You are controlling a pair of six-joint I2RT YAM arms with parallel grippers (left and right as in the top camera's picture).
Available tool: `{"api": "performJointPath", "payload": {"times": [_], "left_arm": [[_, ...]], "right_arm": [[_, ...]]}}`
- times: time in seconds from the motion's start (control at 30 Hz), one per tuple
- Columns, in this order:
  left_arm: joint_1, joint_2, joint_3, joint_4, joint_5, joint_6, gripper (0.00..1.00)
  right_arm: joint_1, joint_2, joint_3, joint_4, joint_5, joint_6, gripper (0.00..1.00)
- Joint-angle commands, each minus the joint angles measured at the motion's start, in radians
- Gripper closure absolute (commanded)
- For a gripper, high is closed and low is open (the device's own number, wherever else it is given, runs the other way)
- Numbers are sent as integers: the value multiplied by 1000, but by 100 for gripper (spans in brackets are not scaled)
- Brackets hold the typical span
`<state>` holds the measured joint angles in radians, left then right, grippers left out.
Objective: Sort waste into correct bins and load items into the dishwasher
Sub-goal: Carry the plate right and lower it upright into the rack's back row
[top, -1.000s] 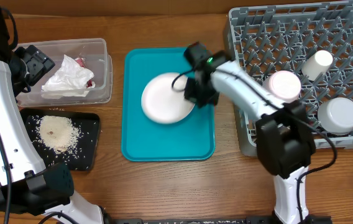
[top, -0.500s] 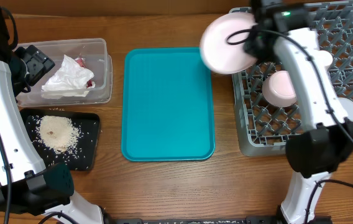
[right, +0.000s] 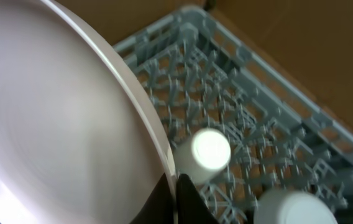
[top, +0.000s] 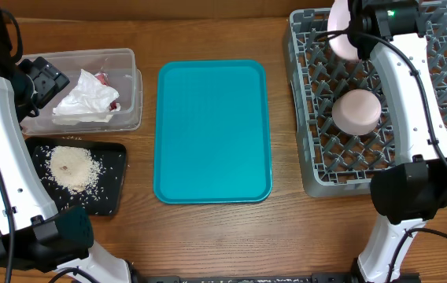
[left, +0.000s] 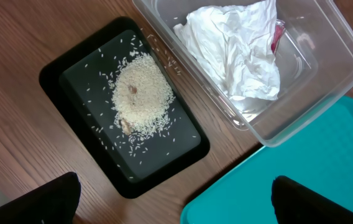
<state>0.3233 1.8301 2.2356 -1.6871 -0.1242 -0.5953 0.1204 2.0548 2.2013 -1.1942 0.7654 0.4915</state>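
Observation:
Next I will move my right gripper down and to the left in the overhead view toward the rack's far corner wires to release the plate's rim, since they stand empty.
My right gripper [top: 356, 30] is shut on the rim of the large white plate [top: 340, 33] and holds it on edge over the far left part of the grey dish rack [top: 318, 161]. In the right wrist view the plate [right: 58, 124] fills the left side, with my gripper [right: 175, 194] pinching its rim; the cup [right: 204, 152] and a bowl [right: 294, 208] stand in the rack [right: 238, 106] below. Another bowl [top: 357, 110] sits upside down in the rack. My left gripper [top: 46, 82] is open and empty, high above the clear tub [top: 125, 59] that holds the napkin [top: 86, 98].
The black tray [top: 109, 196] holds a pile of rice [top: 70, 167] at the left front. The teal tray [top: 212, 134] lies bare at the centre. In the left wrist view the tub [left: 325, 93], napkin [left: 232, 53], rice [left: 140, 93] and teal tray [left: 301, 162] show.
My right gripper lifted the plate off the teal tray, carried it right and tilted it on edge over the rack. The left arm has not moved.

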Motion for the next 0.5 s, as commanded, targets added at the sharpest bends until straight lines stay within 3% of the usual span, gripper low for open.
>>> {"api": "performJointPath", "payload": {"times": [0.0,0.47], "left_arm": [[3,-3,6,-2,-6,12,0],[3,-3,6,-2,-6,13,0]], "right_arm": [[5,19,-20,60,50,-106,96],[4,89,-101,237,48,-276,96]]}}
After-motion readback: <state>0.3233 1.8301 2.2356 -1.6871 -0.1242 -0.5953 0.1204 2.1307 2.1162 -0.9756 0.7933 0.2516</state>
